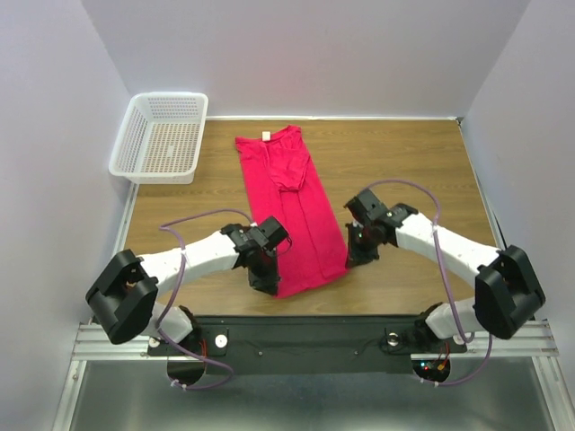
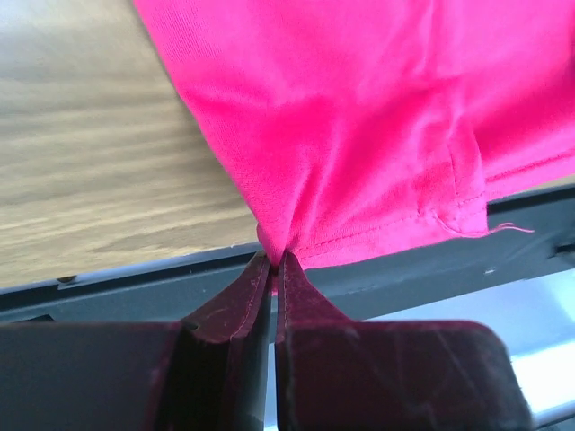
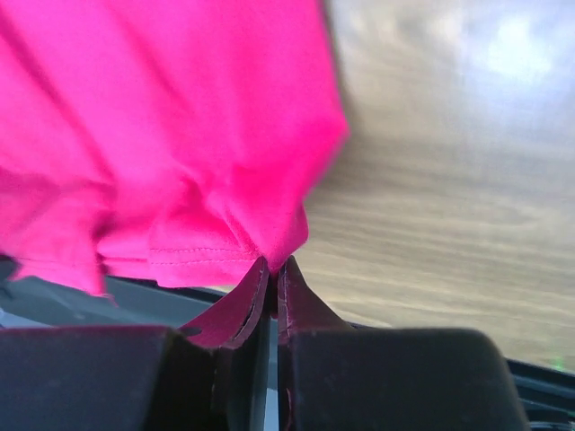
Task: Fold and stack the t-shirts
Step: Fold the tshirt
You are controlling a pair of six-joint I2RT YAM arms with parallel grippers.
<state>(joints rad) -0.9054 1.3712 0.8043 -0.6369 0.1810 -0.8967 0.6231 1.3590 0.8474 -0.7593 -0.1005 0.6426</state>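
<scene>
The t-shirt's hem corner goes outward in my right gripper to the t-shirt's edge (image 1: 320, 199) beside the folded sleeve next. The gripper releases it there, shortening the long folded t-shirt.
A crimson-pink t-shirt (image 1: 292, 206) lies folded lengthwise into a long strip on the wooden table, its neck with a white label at the far end and its hem near the table's front edge. My left gripper (image 1: 268, 284) is shut on the hem's left corner (image 2: 274, 241). My right gripper (image 1: 353, 259) is shut on the hem's right corner (image 3: 280, 244). In both wrist views the cloth bunches up right at the fingertips. A sleeve is folded onto the middle of the strip.
A white plastic mesh basket (image 1: 162, 136) stands at the table's far left corner. A black rail (image 1: 305, 328) carrying both arm bases runs along the table's near edge, just below the shirt's hem. White walls enclose the table on three sides.
</scene>
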